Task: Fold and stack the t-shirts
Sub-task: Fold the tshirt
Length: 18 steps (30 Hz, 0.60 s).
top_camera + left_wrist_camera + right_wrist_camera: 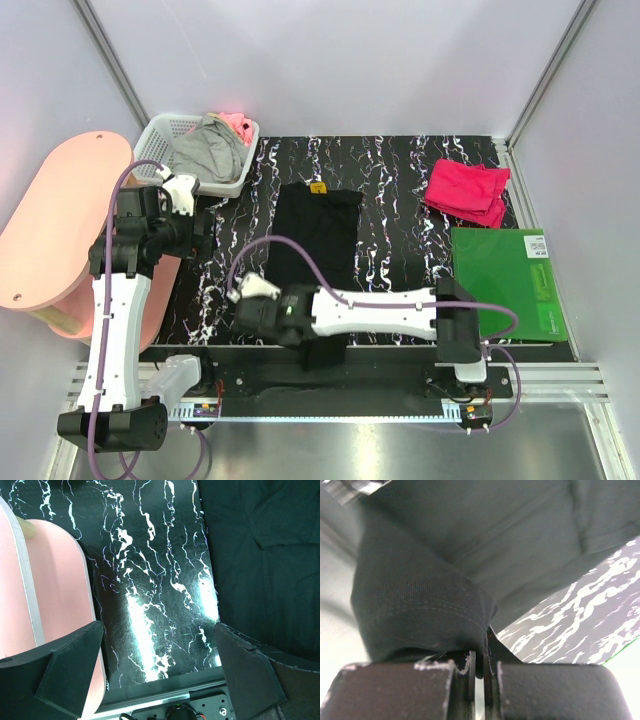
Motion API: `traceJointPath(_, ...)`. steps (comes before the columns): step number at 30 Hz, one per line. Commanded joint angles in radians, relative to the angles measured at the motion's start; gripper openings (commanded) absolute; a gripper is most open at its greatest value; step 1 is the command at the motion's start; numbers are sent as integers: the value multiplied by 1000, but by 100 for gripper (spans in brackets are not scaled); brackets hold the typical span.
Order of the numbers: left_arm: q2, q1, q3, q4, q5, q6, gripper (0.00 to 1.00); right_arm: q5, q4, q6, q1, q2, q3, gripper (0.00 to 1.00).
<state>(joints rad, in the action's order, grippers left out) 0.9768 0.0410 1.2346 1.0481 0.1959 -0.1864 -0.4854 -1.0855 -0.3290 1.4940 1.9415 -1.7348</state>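
My right gripper is holding the black t-shirt's stitched hem, and the t-shirt still stretches long toward its orange tag. Next I should carry the hem outward over the t-shirt's far half (314, 236) and let go.
The black t-shirt (315, 235) lies as a long narrow strip in the middle of the marbled table, with a small orange tag at its far end. My right gripper (318, 348) is at the shirt's near end by the table's front edge. In the right wrist view the gripper (479, 667) is shut on a bunched fold of the black cloth (420, 605). The crimson-pink t-shirt (466, 190) lies folded at the back right. My left gripper (200, 232) hangs open and empty over the table's left side (160, 670), with the black t-shirt (270, 555) to its right.
A white lattice basket (158, 132) at the back left holds grey cloth (208, 150) and a bit of pink. A flat green board (505, 285) lies at the right front. A pink oval board (60, 220) stands off the table's left edge (55, 595).
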Motion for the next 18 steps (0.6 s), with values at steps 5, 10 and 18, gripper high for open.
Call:
traceJointPath(5, -13, 7, 17, -16, 30, -25, 99, -50, 99, 195, -161, 14, -84, 0)
traceJointPath(10, -10, 5, -12, -16, 37, -31, 99, -30, 124, 254, -254, 57, -126, 0)
traceJointPath(18, -6, 7, -26, -19, 40, -42, 99, 2, 145, 324, -365, 140, -192, 0)
